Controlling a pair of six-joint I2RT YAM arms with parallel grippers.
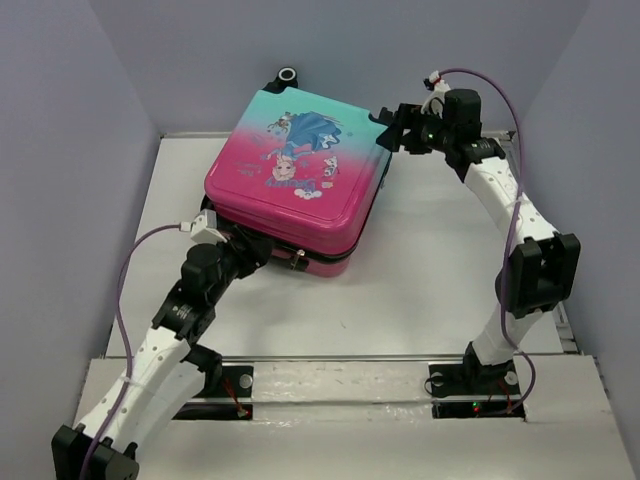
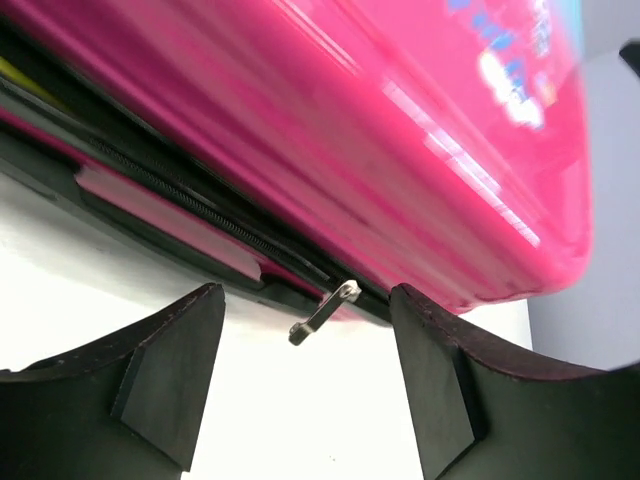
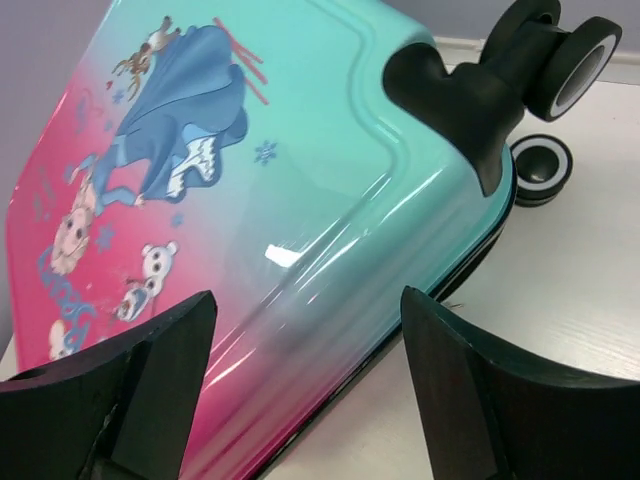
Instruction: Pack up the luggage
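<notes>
The luggage's seam gapes toward the left in the top view, so my left gripper will next go that way and turn onto the black rim at the luggage's corner.
The luggage (image 1: 300,170) lies flat mid-table with its pink-to-teal lid up and the princess print facing up. My left gripper (image 1: 262,252) is open at its near pink edge. In the left wrist view the pink shell (image 2: 400,150) fills the top. A small metal zipper pull (image 2: 322,312) hangs from the zip seam between my open left gripper's (image 2: 305,300) fingers, touching neither. My right gripper (image 1: 388,128) is open beside the far right teal corner. In the right wrist view it (image 3: 308,298) hovers over the teal shell (image 3: 330,170), near the black wheels (image 3: 560,60).
The white table (image 1: 440,290) is walled by grey panels on three sides. A black wheel (image 1: 289,75) sticks out at the suitcase's far edge. In the left wrist view the seam gapes left of the pull, with something yellow (image 2: 12,72) just showing inside.
</notes>
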